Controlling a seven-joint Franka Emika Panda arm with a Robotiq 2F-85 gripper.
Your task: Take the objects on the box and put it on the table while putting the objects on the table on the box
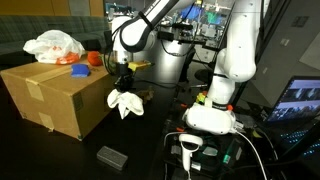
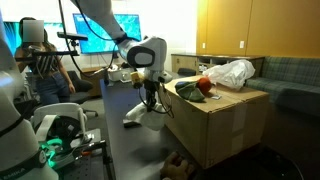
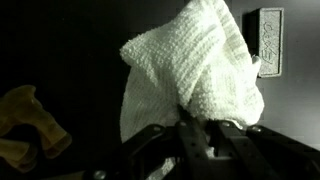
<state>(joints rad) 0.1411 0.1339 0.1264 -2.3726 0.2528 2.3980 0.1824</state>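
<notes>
The white cloth comes down and moves slightly away from the cardboard box next with my gripper, which then releases it onto the dark table.
My gripper [image 1: 124,88] is shut on a white cloth [image 1: 125,102], which hangs from the jaws above the dark table beside the cardboard box [image 1: 50,100]. The cloth also shows in an exterior view [image 2: 140,112] and fills the wrist view [image 3: 195,75], pinched between the fingers [image 3: 200,130]. On the box lie a crumpled white plastic bag [image 1: 52,44], an orange object [image 1: 92,59] and a blue object [image 1: 80,70]. In an exterior view the bag [image 2: 228,73] and a red-orange object [image 2: 204,86] sit on the box [image 2: 215,125]. A grey rectangular block [image 1: 111,156] lies on the table.
The robot's white base [image 1: 212,115] stands right of the box. A white VR controller [image 1: 190,150] lies near the front. A yellow-brown object [image 3: 30,125] lies on the table in the wrist view. A person [image 2: 45,70] stands behind the table by monitors.
</notes>
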